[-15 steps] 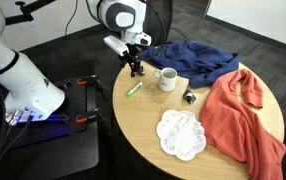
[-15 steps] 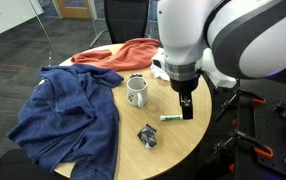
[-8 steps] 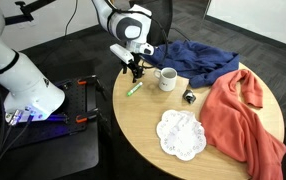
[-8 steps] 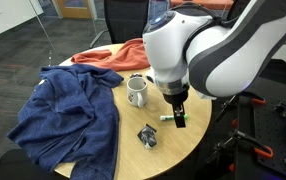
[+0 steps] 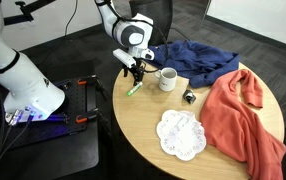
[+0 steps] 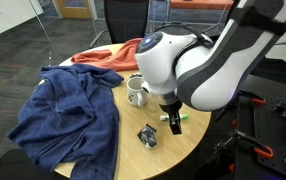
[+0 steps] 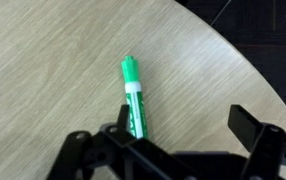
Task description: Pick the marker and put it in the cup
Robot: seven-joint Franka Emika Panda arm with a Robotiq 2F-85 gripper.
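Next, my gripper moves down and to the left in the wrist view and closes around the marker's body (image 5: 137, 87) (image 7: 137, 114), since the marker lies off-center between its open fingers.
The green marker (image 7: 132, 95) lies flat on the round wooden table (image 5: 143, 125), near its edge, as the wrist view shows. It also shows in both exterior views (image 5: 134, 89) (image 6: 180, 116). My gripper (image 7: 183, 121) is open and empty, just above the table over the marker's end. The marker lies next to the left finger rather than midway between the fingers. The gripper shows in both exterior views (image 5: 136, 73) (image 6: 175, 122). The white mug (image 5: 167, 79) (image 6: 137, 92) stands upright a short way from the marker.
A blue cloth (image 5: 198, 60) (image 6: 68, 115) and an orange cloth (image 5: 243, 115) (image 6: 118, 53) cover much of the table. A white doily (image 5: 180, 134) and a small dark object (image 5: 190, 96) (image 6: 148, 135) lie nearby. The table edge is close to the marker.
My gripper has come almost straight down towards the marker. The marker and mug have not moved.
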